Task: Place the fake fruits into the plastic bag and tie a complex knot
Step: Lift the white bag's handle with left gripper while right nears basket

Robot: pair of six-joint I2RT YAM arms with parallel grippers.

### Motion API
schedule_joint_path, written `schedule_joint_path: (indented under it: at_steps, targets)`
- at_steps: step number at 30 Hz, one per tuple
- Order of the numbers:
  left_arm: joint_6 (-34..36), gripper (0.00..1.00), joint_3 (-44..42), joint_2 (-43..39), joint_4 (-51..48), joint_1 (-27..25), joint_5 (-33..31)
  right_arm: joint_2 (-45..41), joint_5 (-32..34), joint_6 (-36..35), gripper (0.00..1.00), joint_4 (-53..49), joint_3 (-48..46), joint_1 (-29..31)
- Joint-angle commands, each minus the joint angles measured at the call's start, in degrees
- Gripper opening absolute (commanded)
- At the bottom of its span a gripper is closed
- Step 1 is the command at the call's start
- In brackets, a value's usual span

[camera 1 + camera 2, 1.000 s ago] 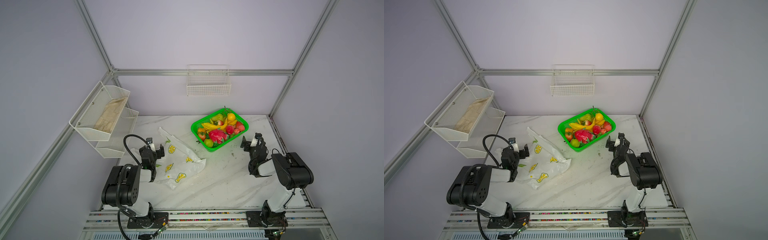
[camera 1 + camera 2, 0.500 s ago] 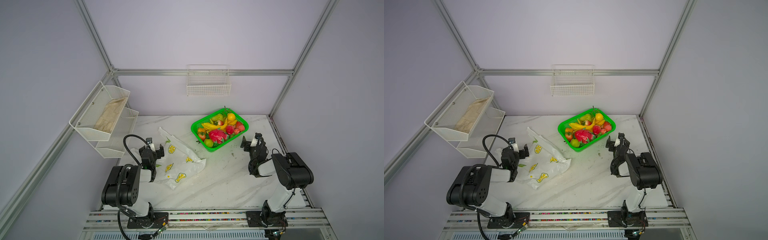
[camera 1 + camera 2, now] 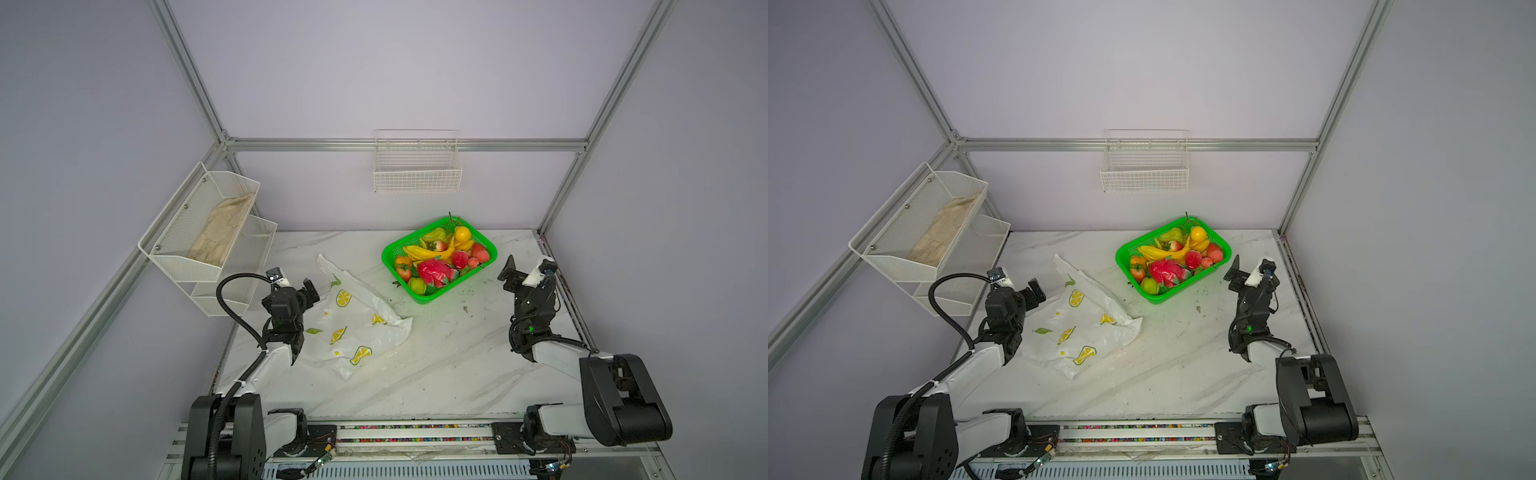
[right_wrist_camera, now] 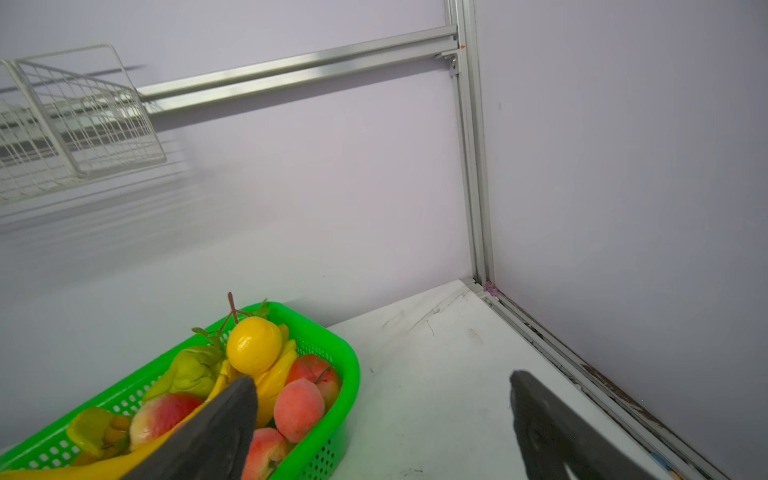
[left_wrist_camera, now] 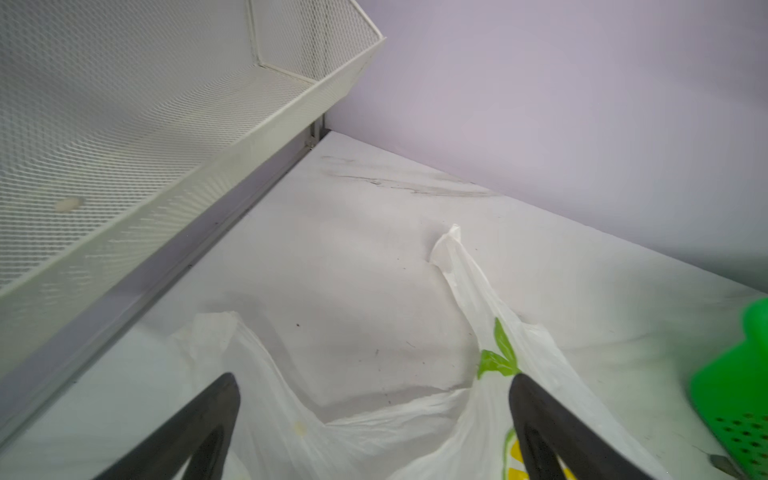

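Next, my left gripper lowers and reaches outward onto the piece of the bag's handle toward the basket [image 3: 327, 267] [image 5: 466, 280], because that piece juts out by itself over bare marble.
The fake fruits [image 3: 438, 257] [image 3: 1173, 257] are piled in a bright green basket [image 3: 392, 249] at the back of the table; bananas, red apples, a pink dragon fruit and a round yellow one [image 4: 253, 345] show. The plastic bag [image 3: 353, 328] [image 3: 1084, 328] lies flat and crumpled, left of centre. My left gripper [image 3: 297, 286] [image 5: 372, 380] stands open just over the bag's handle end [image 5: 478, 299], holding nothing. My right gripper [image 3: 525, 272] [image 4: 381, 378] is open beside the basket's right end, over bare table.
A white mesh shelf [image 3: 199, 232] on the left wall holds a beige cloth [image 3: 220, 232], close behind my left arm. A white wire basket [image 3: 417, 170] hangs on the back wall. Aluminium frame posts [image 4: 473, 166] stand at the corners. Marble table [image 3: 436, 365] spreads in front.
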Motion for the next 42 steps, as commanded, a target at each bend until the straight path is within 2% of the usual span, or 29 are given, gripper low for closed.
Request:
schedule_joint_path:
  at_steps: [1, 4, 6, 9, 13, 14, 18, 21, 23, 27, 35, 37, 42]
  targets:
    - [-7.86, 1.0, 6.25, -1.39, -6.4, -0.62, 13.42, -1.8, -9.04, 8.12, 0.95, -8.29, 2.65, 0.99]
    - [-9.26, 1.0, 8.86, -2.58, -12.21, -3.85, 15.81, -2.61, -9.44, 8.88, 0.94, -17.17, 7.22, 7.45]
    - [-8.66, 1.0, 11.01, -3.82, -17.79, -7.59, 14.86, -2.72, -7.05, 7.3, 0.94, -24.91, 11.06, 13.84]
    - [-7.63, 1.0, 13.04, -4.95, -24.53, -12.35, 10.13, -1.99, -7.44, 7.38, 0.94, -30.78, 13.49, 20.5]
    - [-7.31, 0.99, 13.52, -3.36, -26.76, -11.67, 4.17, -0.31, -7.74, 7.5, 0.94, -34.26, 15.0, 26.4]
    - [-7.58, 1.0, 13.72, -2.12, -25.84, -10.43, 4.6, 0.24, -8.05, 7.42, 0.94, -34.61, 15.39, 27.21]
    - [-11.09, 1.0, 16.47, 6.87, -17.19, -5.78, 15.18, 2.09, -10.45, 6.89, 0.94, -34.38, 16.7, 28.15]
    - [-9.63, 0.99, 24.2, 16.89, -18.17, -5.45, 15.56, 2.19, -11.24, 6.45, 0.94, -35.61, 17.68, 28.31]
    - [-9.68, 0.98, 29.38, 23.14, -20.48, -5.09, 13.68, 1.6, -11.16, 6.35, 0.94, -35.47, 17.29, 28.31]
    - [-8.93, 0.93, 40.18, 34.67, -24.65, -3.71, 13.81, -0.15, -10.67, 6.78, 0.94, -34.84, 15.3, 28.33]
    - [-7.7, 0.81, 54.76, 50.11, -26.27, -3.5, 18.57, -1.9, -9.52, 5.92, 0.95, -36.52, 14.17, 28.41]
    - [-7.42, 0.75, 56.52, 51.95, -26.27, -3.48, 19.15, -2.11, -9.22, 5.82, 0.95, -36.3, 13.89, 28.37]
    - [-6.01, 0.45, 58.59, 53.32, -26.39, -3.51, 21.04, -1.41, -9.01, 5.82, 0.96, -35.98, 13.84, 28.37]
